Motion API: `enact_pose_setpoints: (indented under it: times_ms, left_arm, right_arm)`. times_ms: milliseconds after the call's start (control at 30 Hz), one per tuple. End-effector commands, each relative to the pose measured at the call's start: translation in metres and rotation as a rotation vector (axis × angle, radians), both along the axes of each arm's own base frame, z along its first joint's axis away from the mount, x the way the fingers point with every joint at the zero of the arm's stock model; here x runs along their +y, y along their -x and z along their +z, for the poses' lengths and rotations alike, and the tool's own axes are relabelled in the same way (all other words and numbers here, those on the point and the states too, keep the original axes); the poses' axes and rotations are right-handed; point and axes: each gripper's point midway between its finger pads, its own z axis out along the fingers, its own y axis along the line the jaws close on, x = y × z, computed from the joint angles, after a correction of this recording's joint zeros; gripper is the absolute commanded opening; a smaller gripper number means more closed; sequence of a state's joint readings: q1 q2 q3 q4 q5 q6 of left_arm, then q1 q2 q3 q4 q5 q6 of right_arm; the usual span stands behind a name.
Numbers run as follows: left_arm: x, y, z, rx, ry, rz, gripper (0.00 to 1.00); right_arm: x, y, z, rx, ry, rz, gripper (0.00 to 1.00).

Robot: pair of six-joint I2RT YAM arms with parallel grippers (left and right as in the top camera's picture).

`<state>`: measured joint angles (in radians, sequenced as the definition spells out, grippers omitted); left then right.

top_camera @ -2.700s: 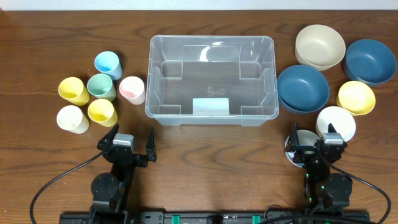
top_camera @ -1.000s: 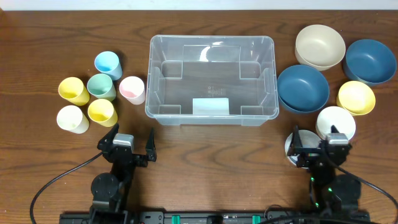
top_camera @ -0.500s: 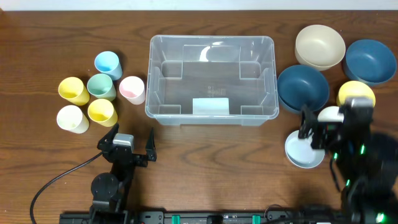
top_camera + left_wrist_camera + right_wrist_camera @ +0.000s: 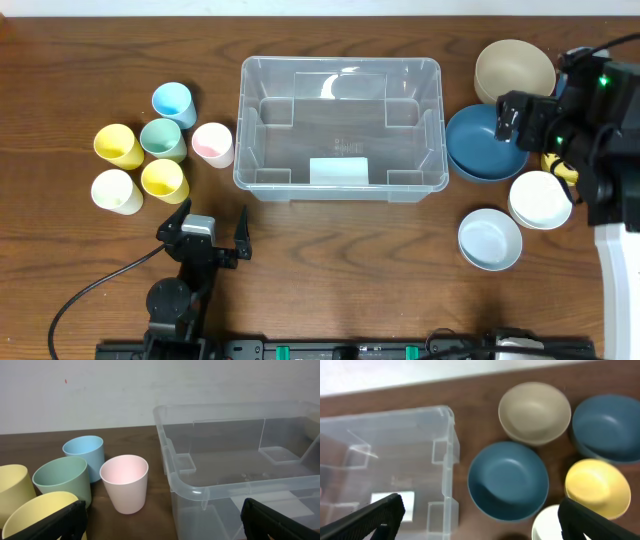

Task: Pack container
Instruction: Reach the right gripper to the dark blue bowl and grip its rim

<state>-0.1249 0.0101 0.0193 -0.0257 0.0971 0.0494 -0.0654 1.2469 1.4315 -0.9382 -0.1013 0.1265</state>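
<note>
My open right gripper moves down onto the dark blue bowl's rim (image 4: 524, 161) by the white and yellow bowls next, since the opposite side sits beside the container (image 4: 340, 62).
The clear plastic container (image 4: 340, 62) stands empty at the table's middle; it also shows in the left wrist view (image 4: 210, 415) and the right wrist view (image 4: 451, 435). My left gripper (image 4: 205, 236) rests open and empty near the front edge, facing the container and cups (image 4: 162, 525). My right gripper (image 4: 540, 125) is open and empty, raised above the bowls to the right of the container. In its wrist view (image 4: 485, 525) it looks down on a dark blue bowl (image 4: 507, 480) next to the container's right wall.
Several cups stand left of the container: blue (image 4: 172, 102), green (image 4: 163, 140), pink (image 4: 212, 144), white (image 4: 116, 191), two yellow (image 4: 118, 146). Right of it are a beige bowl (image 4: 514, 72), a dark blue bowl (image 4: 480, 145), a white bowl (image 4: 540, 198), a pale bowl (image 4: 490, 238), a yellow bowl (image 4: 597, 487) and another dark blue bowl (image 4: 607, 427).
My right arm has risen from the front right of the table and moved back over the bowls, uncovering the pale bowl. The left arm has not moved.
</note>
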Motion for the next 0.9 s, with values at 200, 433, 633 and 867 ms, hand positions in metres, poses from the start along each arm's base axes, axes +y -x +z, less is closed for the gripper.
enact_pose_setpoints:
  times_ms: [200,433,633,867]
  left_arm:
    - [0.000,0.001,-0.015,0.046,-0.007,-0.002,0.98]
    - [0.000,0.001,-0.015,0.046,-0.007,-0.002,0.98]
    - [0.000,0.001,-0.015,0.046,-0.007,-0.002,0.98]
    - [0.000,0.001,-0.015,0.046,-0.007,-0.002,0.98]
  right_arm:
    - [-0.062,0.001,-0.049,0.174,-0.005,-0.277,0.99]
    - [-0.084,-0.016,-0.127,0.385,-0.140,-0.308,0.99]
    - [-0.083,-0.027,-0.184,0.525,-0.185,-0.297,0.85]
    - [-0.076,-0.038,-0.214,0.568,-0.230,-0.272,0.75]
